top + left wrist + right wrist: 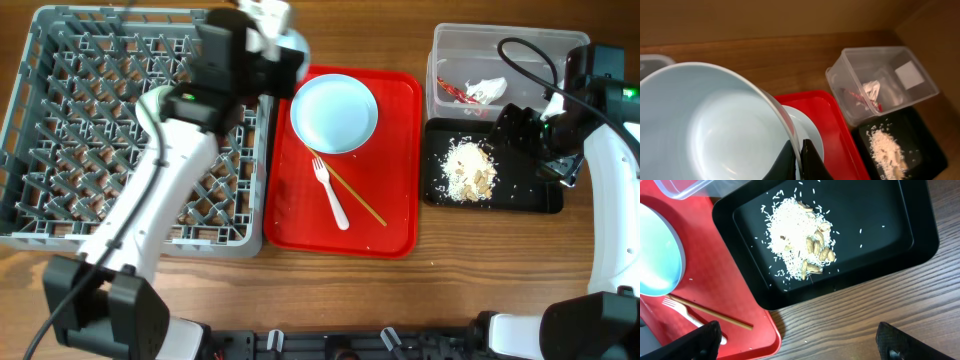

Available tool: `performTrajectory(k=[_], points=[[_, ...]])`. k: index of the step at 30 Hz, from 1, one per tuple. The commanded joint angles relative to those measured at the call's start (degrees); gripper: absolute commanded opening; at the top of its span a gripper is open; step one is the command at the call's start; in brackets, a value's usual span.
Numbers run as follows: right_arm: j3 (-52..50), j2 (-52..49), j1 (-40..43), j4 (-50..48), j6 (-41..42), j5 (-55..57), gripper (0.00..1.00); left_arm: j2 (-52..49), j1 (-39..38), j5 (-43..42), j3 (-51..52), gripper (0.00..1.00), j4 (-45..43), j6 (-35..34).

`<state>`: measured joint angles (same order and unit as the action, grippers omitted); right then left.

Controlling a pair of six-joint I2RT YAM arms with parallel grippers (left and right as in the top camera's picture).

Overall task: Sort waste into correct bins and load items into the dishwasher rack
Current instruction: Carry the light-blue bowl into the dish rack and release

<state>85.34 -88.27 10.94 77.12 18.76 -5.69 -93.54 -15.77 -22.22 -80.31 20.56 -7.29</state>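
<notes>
The left gripper goes left in the overhead view next, then down. It tilts the bowl into the rack's far end (190, 48) and releases it, as the bowl still hangs outside.
My left gripper (800, 159) is shut on the rim of a pale blue bowl (705, 125) and holds it above the far edge of the red serving tray, beside the grey dishwasher rack (60, 130); it also shows in the overhead view (268, 45). A pale blue plate (335, 112), a white fork (331, 195) and a single wooden chopstick (356, 196) lie on that tray. The clear tub (500, 45) holds the red-and-white wrapper (476, 92). The black tray (540, 195) holds beige food scraps (468, 168). My right gripper (795, 340) is open and empty above the black tray's near edge.
The red serving tray (300, 225) sits between the rack and the two bins. Loose grains are scattered across the black tray (880, 225). Bare wooden table (865, 315) lies in front of the black tray. The right arm's cable loops over the clear tub.
</notes>
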Motion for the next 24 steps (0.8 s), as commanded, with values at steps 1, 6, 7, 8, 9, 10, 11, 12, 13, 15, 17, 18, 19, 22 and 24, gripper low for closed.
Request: performTrajectory(k=[1, 6, 7, 8, 9, 10, 11, 12, 13, 15, 17, 18, 19, 22, 24], points=[[0.9, 0.4, 0.0, 0.0, -0.8, 0.8, 1.00, -1.3, 9.9, -22.0, -0.3, 0.04, -1.4, -2.6], [0.9, 0.4, 0.0, 0.1, -0.8, 0.8, 1.00, -9.2, 20.5, -42.9, -0.3, 0.04, -9.2, -7.5], [0.9, 0.4, 0.0, 0.1, -0.8, 0.8, 1.00, -10.8, 21.6, -45.3, -0.3, 0.04, -11.1, -9.2], [0.9, 0.4, 0.0, 0.1, -0.8, 0.8, 1.00, -13.0, 22.9, -47.0, -0.3, 0.04, -13.6, -11.9], [0.9, 0.4, 0.0, 0.1, -0.8, 0.8, 1.00, -15.2, 24.0, -47.0, -0.3, 0.04, -15.4, -14.8], [0.9, 0.4, 0.0, 0.1, -0.8, 0.8, 1.00, -16.7, 24.9, -47.0, -0.3, 0.04, -16.4, -16.2], [0.9, 0.4, 0.0, 0.1, -0.8, 0.8, 1.00, -18.2, 25.7, -47.0, -0.3, 0.04, -17.7, -17.6], [0.9, 0.4, 0.0, 0.1, -0.8, 0.8, 1.00, -19.9, 26.7, -47.1, -0.3, 0.04, -19.8, -20.2], [0.9, 0.4, 0.0, 0.1, -0.8, 0.8, 1.00, -21.2, 27.2, -47.5, -0.3, 0.04, -21.8, -22.5], [0.9, 0.4, 0.0, 0.0, -0.7, 0.8, 1.00, -23.3, 27.9, -49.3, -0.3, 0.04, -26.3, -25.5], [0.9, 0.4, 0.0, 0.0, -0.7, 0.8, 1.00, -24.3, 28.1, -49.3, -0.3, 0.04, -27.6, -26.2], [0.9, 0.4, 0.0, 0.0, -0.7, 0.8, 0.99, -24.4, 28.1, -49.3, -0.3, 0.04, -27.7, -26.2], [0.9, 0.4, 0.0, 0.0, -0.7, 0.8, 1.00, -24.6, 28.1, -49.3, -0.3, 0.04, -27.7, -26.2], [0.9, 0.4, 0.0, 0.0, -0.7, 0.8, 1.00, -24.6, 28.1, -49.4, -0.3, 0.04, -27.7, -26.6], [0.9, 0.4, 0.0, 0.0, -0.7, 0.8, 1.00, -24.6, 28.1, -51.4, -0.3, 0.04, -28.7, -28.2]])
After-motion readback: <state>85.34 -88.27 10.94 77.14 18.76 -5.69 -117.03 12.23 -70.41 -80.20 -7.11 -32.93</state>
